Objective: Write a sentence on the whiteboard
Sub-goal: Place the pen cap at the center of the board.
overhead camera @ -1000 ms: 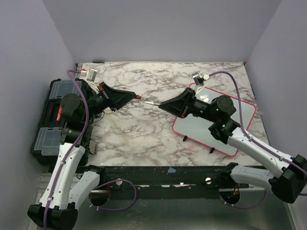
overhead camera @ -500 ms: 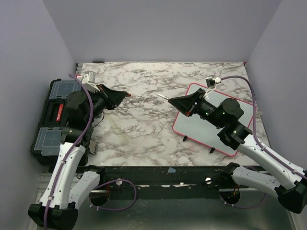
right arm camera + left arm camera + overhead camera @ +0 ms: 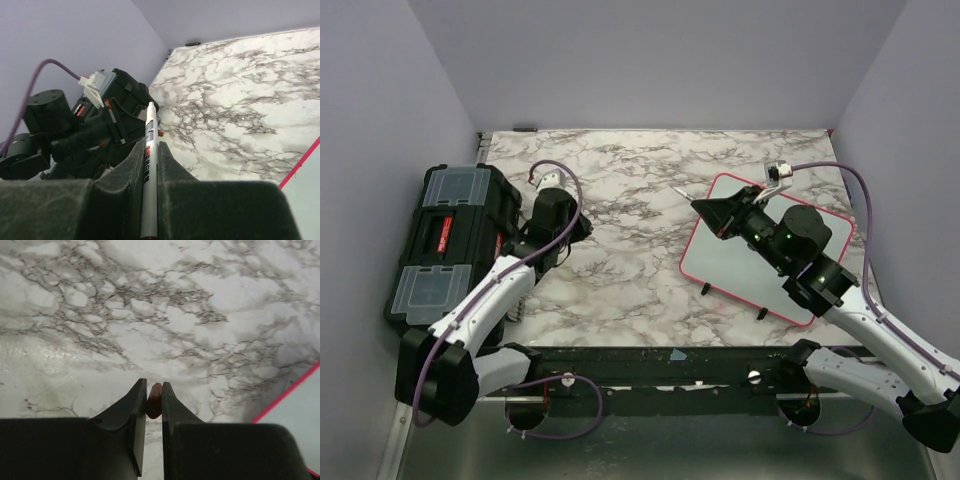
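Observation:
I will next lower the marker cap with my left gripper onto the bare marble between the toolbox and whiteboard, away from the toolbox.
The whiteboard [image 3: 735,268] lies flat at the right of the marble table, pink-red frame, its visible surface blank; no sentence shows on it. My right gripper [image 3: 702,206] hovers over the board's left edge, shut on a white marker [image 3: 684,193] that points up and left. In the right wrist view the marker [image 3: 149,131] runs between the fingers [image 3: 131,165]. My left gripper [image 3: 577,230] is low over the table beside the toolbox, shut on a small red-brown marker cap [image 3: 154,400]. The board's corner [image 3: 300,422] shows at the right of the left wrist view.
A black toolbox [image 3: 438,245] with clear lid compartments stands at the table's left edge, close behind the left arm. Grey walls enclose the table on three sides. A black rail [image 3: 650,362] runs along the near edge.
The two grippers have drawn apart. The left arm has folded back and down toward the toolbox with the cap. The right gripper has moved right, over the whiteboard, with the marker.

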{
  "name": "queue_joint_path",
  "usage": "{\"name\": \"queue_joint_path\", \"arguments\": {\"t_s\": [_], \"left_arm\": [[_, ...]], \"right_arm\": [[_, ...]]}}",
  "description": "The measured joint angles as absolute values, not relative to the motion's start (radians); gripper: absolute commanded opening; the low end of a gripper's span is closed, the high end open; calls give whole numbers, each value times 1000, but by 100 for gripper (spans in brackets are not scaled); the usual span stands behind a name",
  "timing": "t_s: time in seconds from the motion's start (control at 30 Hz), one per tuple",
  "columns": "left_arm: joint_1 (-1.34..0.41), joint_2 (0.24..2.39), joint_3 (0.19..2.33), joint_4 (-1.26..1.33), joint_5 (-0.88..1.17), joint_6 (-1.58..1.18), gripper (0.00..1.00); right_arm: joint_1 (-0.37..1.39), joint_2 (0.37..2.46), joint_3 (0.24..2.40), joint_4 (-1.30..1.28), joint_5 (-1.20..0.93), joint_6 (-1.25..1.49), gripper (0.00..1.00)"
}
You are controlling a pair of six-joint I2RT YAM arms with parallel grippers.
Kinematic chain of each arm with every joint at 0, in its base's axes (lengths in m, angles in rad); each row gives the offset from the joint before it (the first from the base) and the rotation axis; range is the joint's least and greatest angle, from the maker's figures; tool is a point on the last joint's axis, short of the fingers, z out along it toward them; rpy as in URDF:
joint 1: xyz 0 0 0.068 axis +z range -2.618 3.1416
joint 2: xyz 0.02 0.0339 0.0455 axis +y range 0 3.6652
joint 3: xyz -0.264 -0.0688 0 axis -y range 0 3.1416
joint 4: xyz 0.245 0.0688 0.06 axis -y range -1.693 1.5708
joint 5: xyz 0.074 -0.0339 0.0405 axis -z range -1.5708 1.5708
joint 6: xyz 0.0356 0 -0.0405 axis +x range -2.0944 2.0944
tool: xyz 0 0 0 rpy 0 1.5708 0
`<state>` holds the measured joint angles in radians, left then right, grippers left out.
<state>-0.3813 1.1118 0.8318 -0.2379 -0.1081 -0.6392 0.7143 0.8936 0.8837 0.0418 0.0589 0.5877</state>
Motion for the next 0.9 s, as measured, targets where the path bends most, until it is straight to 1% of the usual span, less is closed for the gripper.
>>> {"name": "queue_joint_path", "arguments": {"t_s": [0.3,0.53,0.6,0.63,0.8,0.87,0.9], "left_arm": [[-414,1335,789,-198,-257,-678,0],[-416,1512,862,-228,-285,-739,13],[-416,1551,879,-232,-285,-750,20],[-417,1557,880,-234,-285,-753,26],[-417,1567,881,-248,-287,-768,66],[-416,1567,881,-255,-289,-767,77],[-416,1565,881,-258,-289,-766,80]], "right_arm": [[714,872,879,-4,69,570,1],[714,839,868,-20,84,566,1],[714,836,865,-27,88,565,1],[714,835,864,-31,90,564,1],[714,828,864,-51,96,558,1],[714,827,864,-52,97,556,1],[714,826,864,-55,97,556,1]]}}
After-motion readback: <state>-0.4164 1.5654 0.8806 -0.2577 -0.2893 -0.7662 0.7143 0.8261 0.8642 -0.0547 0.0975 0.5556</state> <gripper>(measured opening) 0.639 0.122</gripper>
